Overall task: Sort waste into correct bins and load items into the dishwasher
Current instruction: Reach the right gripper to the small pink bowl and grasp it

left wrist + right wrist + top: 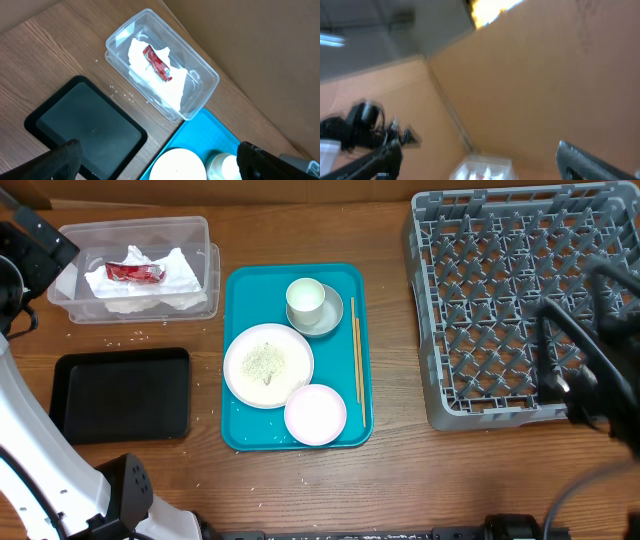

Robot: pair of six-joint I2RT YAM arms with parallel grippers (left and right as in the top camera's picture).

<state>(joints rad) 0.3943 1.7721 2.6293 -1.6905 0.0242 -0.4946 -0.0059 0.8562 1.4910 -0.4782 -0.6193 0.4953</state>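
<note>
My right gripper is to swing from the rack (520, 300), turn downward and lower onto the bowl's rim facing the black tray, since the small pink bowl (315, 414) is empty.
The clear tub (135, 268) at the back left holds a crumpled white napkin (150, 285) with a red wrapper (133, 272) on it; both also show in the left wrist view (157, 62). The black tray (120, 393) lies in front of the tub. On the teal tray (240, 290) are a white cup (305, 300) in a saucer-like bowl (333, 313), a plate with rice (267, 365), a small pink bowl (315, 414) and chopsticks (357, 360). The grey dish rack (520, 300) stands on the right. My left gripper (160, 162) is open and empty, high above the trays. My right gripper (485, 162) is open and empty, and its view is blurred.
Loose rice grains (130, 337) lie on the wooden table between the tub and the black tray, and some near the teal tray's left edge. My right arm (590, 370) is a blurred shape over the rack's right side. A cardboard wall (260, 45) runs along the back.
</note>
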